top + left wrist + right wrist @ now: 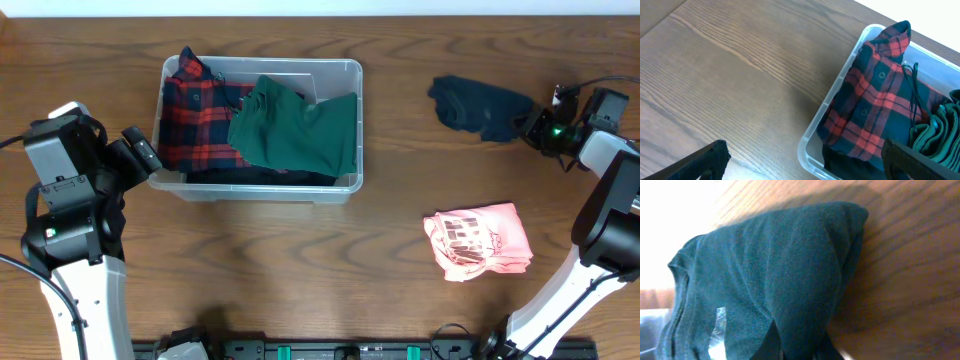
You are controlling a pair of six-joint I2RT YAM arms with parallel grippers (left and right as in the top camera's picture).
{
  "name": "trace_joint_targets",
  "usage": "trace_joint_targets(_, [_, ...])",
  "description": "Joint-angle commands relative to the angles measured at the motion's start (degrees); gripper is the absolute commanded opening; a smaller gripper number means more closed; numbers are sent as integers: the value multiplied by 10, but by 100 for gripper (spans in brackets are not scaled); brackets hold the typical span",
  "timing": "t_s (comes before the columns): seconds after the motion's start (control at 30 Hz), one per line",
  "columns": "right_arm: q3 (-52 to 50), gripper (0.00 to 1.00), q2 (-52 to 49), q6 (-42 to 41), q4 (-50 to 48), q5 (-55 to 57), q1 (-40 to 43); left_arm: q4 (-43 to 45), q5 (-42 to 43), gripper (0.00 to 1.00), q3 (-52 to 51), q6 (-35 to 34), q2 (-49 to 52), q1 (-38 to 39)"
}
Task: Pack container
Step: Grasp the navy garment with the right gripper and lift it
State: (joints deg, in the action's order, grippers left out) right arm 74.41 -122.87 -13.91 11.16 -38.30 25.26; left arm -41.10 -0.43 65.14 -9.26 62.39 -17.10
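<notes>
The teal shirt is still outside the container, so my right gripper will lift it next and then lower it over the plaid shirt and green garment.
The clear plastic container [350, 70] stands left of centre and holds a red plaid shirt [195, 110], a green garment [300, 125] and dark cloth beneath. My left gripper [140, 155] is open and empty at the container's left wall. In the left wrist view its fingers [805, 156] straddle the container's corner [807, 145], with the plaid shirt [875, 100] inside. My right gripper [530, 125] is at the far right, shut on the edge of a dark teal shirt [478, 103]. In the right wrist view its fingers [797, 342] pinch that shirt [765, 270].
A folded pink shirt [478, 240] lies on the wooden table at the front right. The table's far edge runs just behind the container and the teal shirt. A black rail runs along the front edge.
</notes>
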Motion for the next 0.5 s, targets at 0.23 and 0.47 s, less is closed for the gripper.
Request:
trace_joint_targets(0.23, [-10,1,160,-196,-86,-339,-49,0,-7,98,-2,-9,1,-2])
trace_joint_targets(0.47, [-10,1,285,-313,-238,-330,-172,-1,-7,98,-2,-9,1,-2])
